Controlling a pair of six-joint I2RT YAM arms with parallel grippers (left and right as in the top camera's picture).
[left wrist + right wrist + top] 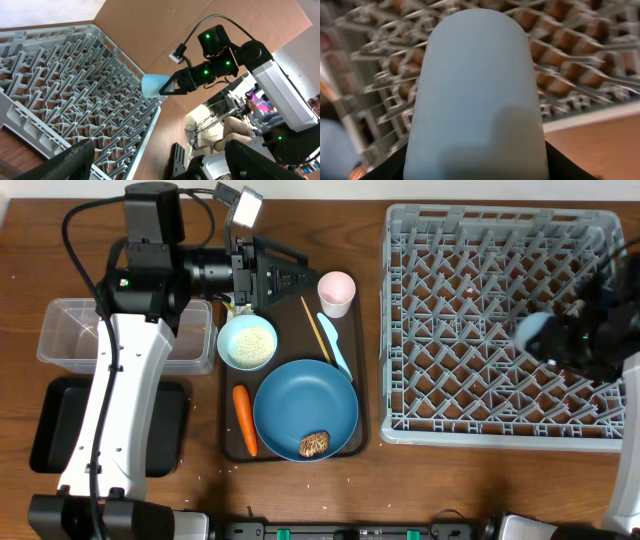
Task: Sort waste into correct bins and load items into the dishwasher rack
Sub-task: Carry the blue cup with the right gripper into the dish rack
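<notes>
The rack's wires lie below my right gripper, so I will lower it, moving right in the overhead view, and release the cup among them.
My right gripper [558, 338] is shut on the small light-blue cup [532, 332], holding it on its side over the right part of the grey dishwasher rack [480, 240]. In the right wrist view the cup [477, 90] fills the frame, with the rack's pegs [570, 55] behind it. My left gripper [300, 278] is open and holds nothing, above the back of the brown tray near the pink cup [336, 292]. The blue plate [300, 400] carries a brown food piece [315, 444]. The light-blue bowl [247, 342] holds rice. The carrot [244, 420] and the pale-blue knife [336, 342] lie on the tray.
The clear tub [75, 330] and the black tray [60, 430] sit at the left, partly under my left arm. A yellow-green wrapper [232, 308] peeks out by the bowl. A thin yellow stick [316, 328] lies beside the knife. The left wrist view shows the cup [152, 84] over the rack [75, 100].
</notes>
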